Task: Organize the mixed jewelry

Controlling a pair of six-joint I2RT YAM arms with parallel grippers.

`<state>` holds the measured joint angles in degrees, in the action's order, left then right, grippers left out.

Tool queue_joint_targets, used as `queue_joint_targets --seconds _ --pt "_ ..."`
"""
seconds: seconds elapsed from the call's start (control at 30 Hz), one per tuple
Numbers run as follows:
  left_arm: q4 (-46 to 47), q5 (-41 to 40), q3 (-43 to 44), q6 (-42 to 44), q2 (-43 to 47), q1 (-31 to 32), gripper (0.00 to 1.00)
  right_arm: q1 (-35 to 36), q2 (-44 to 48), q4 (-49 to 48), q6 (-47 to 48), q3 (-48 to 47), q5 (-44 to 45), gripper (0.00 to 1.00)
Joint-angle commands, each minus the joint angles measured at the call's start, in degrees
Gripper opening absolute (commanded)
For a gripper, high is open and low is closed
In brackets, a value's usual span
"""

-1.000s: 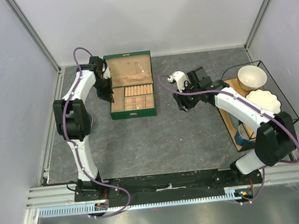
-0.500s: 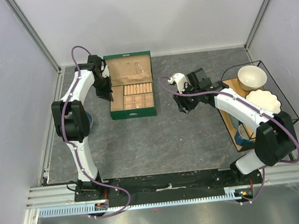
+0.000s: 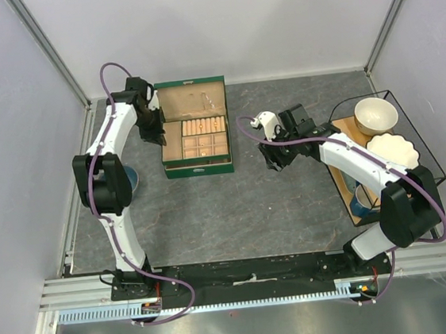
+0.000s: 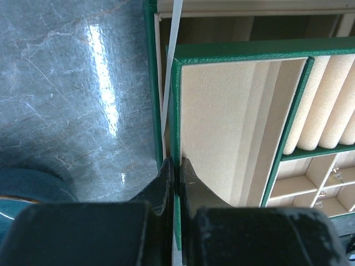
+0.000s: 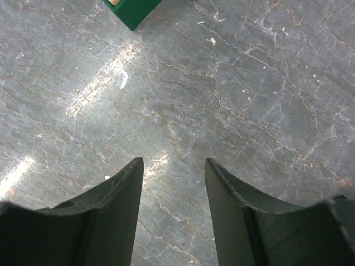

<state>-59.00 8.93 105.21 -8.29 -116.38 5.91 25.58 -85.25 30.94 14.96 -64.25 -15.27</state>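
Observation:
The tray [image 4: 222, 122] goes down into the open green box [image 4: 277, 27] next, and my left gripper releases the tray's green side, since the box's inside still shows behind the tray.
An open green box [image 3: 198, 169] stands at the back left, its lid [image 3: 192, 101] laid back. My left gripper [image 3: 158, 132] is shut on the green left wall of the tan compartmented tray [image 4: 222, 122] inside the box; the jaws pinch that wall [image 4: 176, 166]. Ring rolls [image 4: 327, 111] and small compartments fill the tray's right side. Tiny gold pieces of jewelry [image 4: 337, 175] glint in the compartments. The wire bangle is not in view. My right gripper [image 3: 274, 162] is open and empty over bare table [image 5: 173, 160], right of the box, whose corner [image 5: 130, 10] shows.
A black wire rack [image 3: 438, 164] at the right holds a cream bowl [image 3: 375, 115], a white scalloped dish [image 3: 393, 151] and a blue cup [image 3: 360, 200]. A blue round dish [image 3: 129, 178] lies by the left arm and shows in the left wrist view [image 4: 28, 188].
My left gripper has moved up with the tray in its grip, so the tray sits higher in the box. The right arm has hardly moved.

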Motion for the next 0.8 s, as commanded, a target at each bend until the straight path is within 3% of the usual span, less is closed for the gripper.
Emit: queue_joint_targets --seconds 0.0,0.77 --pt "1.52 0.56 4.12 -1.02 -0.52 -0.55 0.02 -0.18 0.97 -1.23 -0.2 0.7 -0.9 0.57" --pt "6.35 1.88 -1.67 -1.29 -1.75 0.06 0.01 -0.18 0.97 -1.32 -0.28 1.14 -1.08 0.57"
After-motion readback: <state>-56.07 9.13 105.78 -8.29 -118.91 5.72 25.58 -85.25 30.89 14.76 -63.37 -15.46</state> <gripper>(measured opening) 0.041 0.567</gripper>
